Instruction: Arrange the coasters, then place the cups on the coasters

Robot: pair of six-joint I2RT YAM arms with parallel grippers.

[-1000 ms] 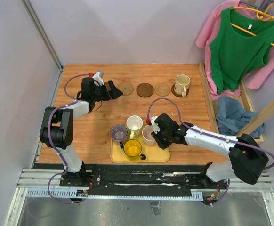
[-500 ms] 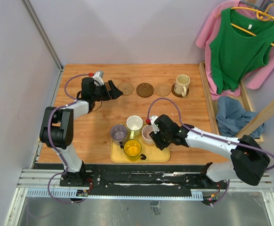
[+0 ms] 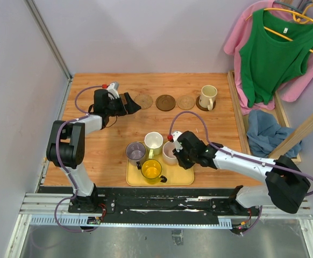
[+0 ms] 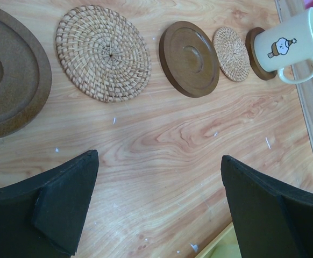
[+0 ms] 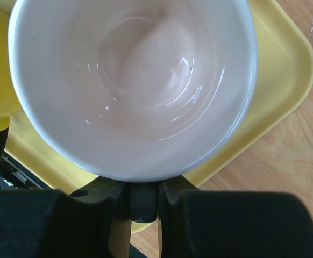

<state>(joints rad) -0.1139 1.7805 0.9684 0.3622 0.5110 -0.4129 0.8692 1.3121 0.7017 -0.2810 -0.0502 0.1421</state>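
The pink cup will next go up off the yellow tray (image 3: 184, 177) and outward in my right gripper, then down for release on the second tan coaster (image 3: 185, 102), which is empty.
Five coasters lie in a row at the back: a dark one (image 4: 6, 70) beside my left gripper (image 3: 128, 102), a woven tan one (image 3: 143, 100), a dark brown one (image 3: 165, 102), a second tan one (image 3: 186, 102), and a dark one (image 4: 255, 54) under the cream cup (image 3: 208, 97). My left gripper (image 4: 159, 204) hangs open over bare wood. On the yellow tray (image 3: 184, 177) stand the grey-purple cup (image 3: 135, 152), the white cup (image 3: 153, 141), the yellow cup (image 3: 151, 169) and the pink cup (image 3: 170, 153). My right gripper (image 5: 143, 201) is shut on the handle of the pink cup (image 5: 129, 80).
A wooden rail (image 3: 236, 110) borders the table on the right, with a blue cloth (image 3: 264, 131) and hanging green and pink clothes (image 3: 269, 51) beyond it. A metal post and wall (image 3: 49, 40) close the left side. The tray (image 5: 285, 70) lies under the pink cup.
My right gripper has closed on the pink cup's handle after edging in toward the cup. The left arm has not moved.
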